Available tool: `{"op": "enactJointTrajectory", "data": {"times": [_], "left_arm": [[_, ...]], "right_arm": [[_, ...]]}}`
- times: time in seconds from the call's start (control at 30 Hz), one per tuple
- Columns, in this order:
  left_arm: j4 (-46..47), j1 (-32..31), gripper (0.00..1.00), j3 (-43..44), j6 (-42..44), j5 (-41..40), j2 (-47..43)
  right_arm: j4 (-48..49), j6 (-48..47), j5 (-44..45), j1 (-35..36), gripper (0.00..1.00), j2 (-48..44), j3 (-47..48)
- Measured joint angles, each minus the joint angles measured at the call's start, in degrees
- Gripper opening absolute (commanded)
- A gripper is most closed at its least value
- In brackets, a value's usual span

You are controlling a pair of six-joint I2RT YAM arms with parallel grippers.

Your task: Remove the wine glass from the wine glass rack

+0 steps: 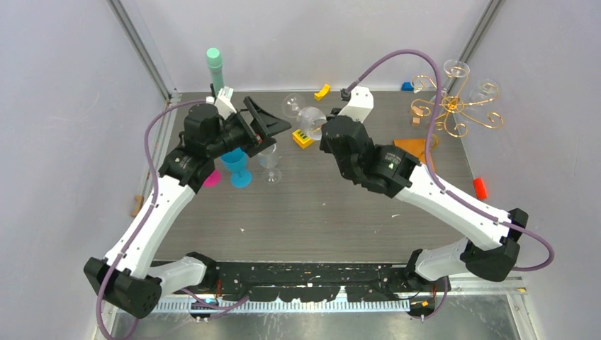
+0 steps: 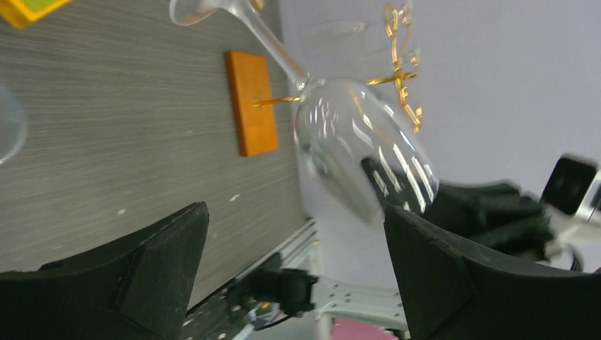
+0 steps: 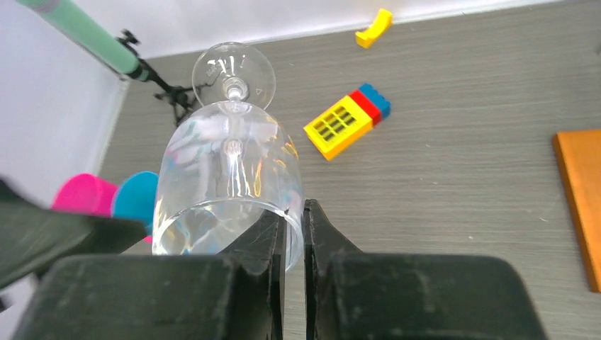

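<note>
I will lower my right gripper and tilt it down next, to bring the wine glass's foot onto the empty table point(image 1: 302, 172) point(image 3: 354, 204) beside the standing clear glass, because the wine glass's bowl is held sideways.
The gold wire wine glass rack point(image 1: 453, 106) stands at the far right on its orange-brown base point(image 1: 414, 146), with two clear glasses point(image 1: 457, 69) hanging on it. My right gripper point(image 1: 322, 132) is shut on the rim of a clear wine glass point(image 1: 306, 115), held on its side above the table's middle, away from the rack. In the right wrist view the fingers point(image 3: 294, 212) pinch the wall of the glass's bowl point(image 3: 227, 177). My left gripper point(image 1: 268, 122) is open and empty just left of that glass. The left wrist view shows the glass point(image 2: 354, 149), the rack's base point(image 2: 251, 103) and my open gripper point(image 2: 294, 227).
A clear glass point(image 1: 270, 166), a blue cup point(image 1: 238, 170) and a pink cup point(image 1: 211, 178) stand under the left arm. A teal toy telescope point(image 1: 215, 67) is at the far left. A yellow brick point(image 1: 302, 138), a yellow piece point(image 1: 322, 91) and a red object point(image 1: 480, 188) lie on the table.
</note>
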Motion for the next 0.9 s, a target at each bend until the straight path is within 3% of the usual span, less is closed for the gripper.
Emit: {"op": "enactJointTrajectory", "data": {"times": [0.2,0.4,0.6,0.9], "left_arm": [[-11.5,0.0,1.0,1.1,15.8,-3.9,-5.9],[-19.9,0.0,1.0,5.9,30.0,-7.5,-10.0],[-26.1,0.0,1.0,6.1,37.0,-10.2,-11.3],[-29.9,0.0,1.0,3.9,40.5,-12.1,-13.0]], "right_arm": [[-11.8,0.8,-9.0,-7.3,0.0,4.0,4.3],[-22.2,-1.3,-20.2,-8.4,0.0,10.5,8.6],[-26.7,-3.4,-27.6,-8.5,0.0,18.1,10.8],[-30.9,-6.3,-30.9,-9.6,0.04,28.5,17.5]]}}
